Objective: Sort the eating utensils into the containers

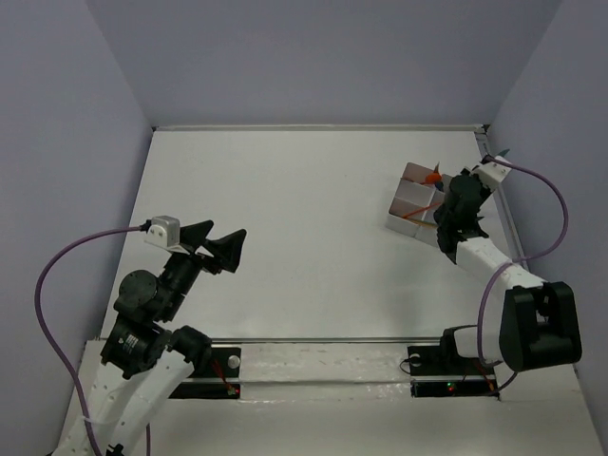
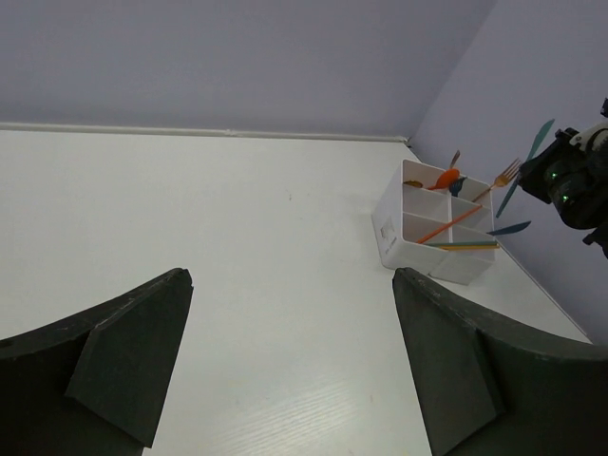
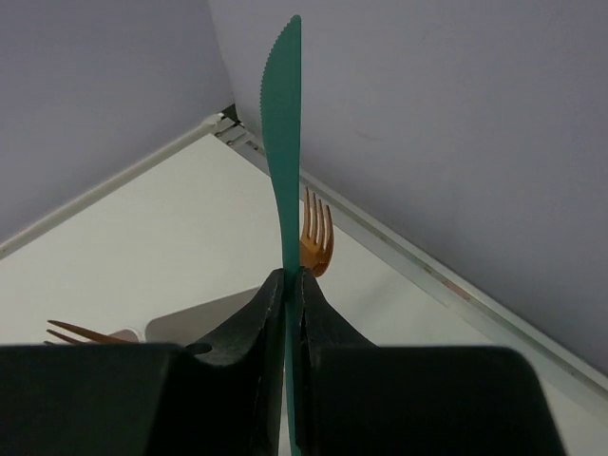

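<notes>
I should next move my right gripper down and slightly toward the white box [image 1: 404,211], over the section with another teal blade, as the knife's lower end is still high.
The white six-compartment box [image 1: 404,211] stands at the far right of the table; it also shows in the left wrist view [image 2: 407,245]. It holds an orange spoon [image 2: 446,178], an orange fork [image 2: 504,175] and slim orange and teal sticks [image 2: 462,244]. My right gripper [image 1: 481,185] is just right of the box, raised above the table, shut on a teal knife [image 3: 283,142] whose serrated blade points up. The knife also shows in the left wrist view [image 2: 528,163]. The orange fork [image 3: 316,237] stands behind the right fingers [image 3: 268,313]. My left gripper [image 1: 220,245] is open and empty over the near left table.
Purple cables [image 1: 546,204] loop off both wrists. The right wall and a metal edge strip [image 3: 427,271] run close beside the box and the right gripper. The back wall [image 2: 237,66] lies beyond the white table [image 2: 237,209].
</notes>
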You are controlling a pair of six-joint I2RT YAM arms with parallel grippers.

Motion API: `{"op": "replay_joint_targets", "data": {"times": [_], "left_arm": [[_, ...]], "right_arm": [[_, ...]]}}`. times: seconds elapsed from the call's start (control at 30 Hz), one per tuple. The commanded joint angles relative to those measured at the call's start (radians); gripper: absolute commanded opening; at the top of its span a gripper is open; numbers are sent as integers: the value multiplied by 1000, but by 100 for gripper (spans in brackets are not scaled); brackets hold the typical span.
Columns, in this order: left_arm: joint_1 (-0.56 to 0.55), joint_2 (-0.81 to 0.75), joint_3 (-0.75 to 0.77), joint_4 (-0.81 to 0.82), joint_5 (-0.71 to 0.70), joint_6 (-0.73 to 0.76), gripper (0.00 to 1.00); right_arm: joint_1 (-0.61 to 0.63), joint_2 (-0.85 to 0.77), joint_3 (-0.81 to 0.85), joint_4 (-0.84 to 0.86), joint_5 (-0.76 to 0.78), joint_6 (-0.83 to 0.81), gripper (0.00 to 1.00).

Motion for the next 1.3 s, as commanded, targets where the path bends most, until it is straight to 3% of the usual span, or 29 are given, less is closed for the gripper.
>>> {"op": "replay_joint_targets", "data": {"times": [0.0,0.1,0.4,0.73,0.83,0.87,1.0,1.17,1.27], "left_arm": [[-17,-14,40,39,-8,14,99],[-17,-11,40,39,-11,12,99],[-17,17,40,41,-16,15,99],[1,38,40,46,-16,14,99],[1,44,40,46,-18,14,99],[10,47,40,47,-16,14,99],[21,53,40,47,-16,14,99],[31,64,40,46,-14,12,99],[40,72,40,49,-10,12,99]], "right_arm": [[-14,74,-23,268,-7,-74,7],[-14,123,-52,390,-30,-94,7],[-14,237,-67,540,-64,-160,7],[-14,249,-117,490,-90,-28,7],[-14,208,-127,450,-95,3,17],[-14,179,-124,423,-102,12,26],[-14,104,-81,254,-137,69,49],[-4,10,-54,129,-210,134,63],[-4,-70,-41,18,-259,196,65]]}}
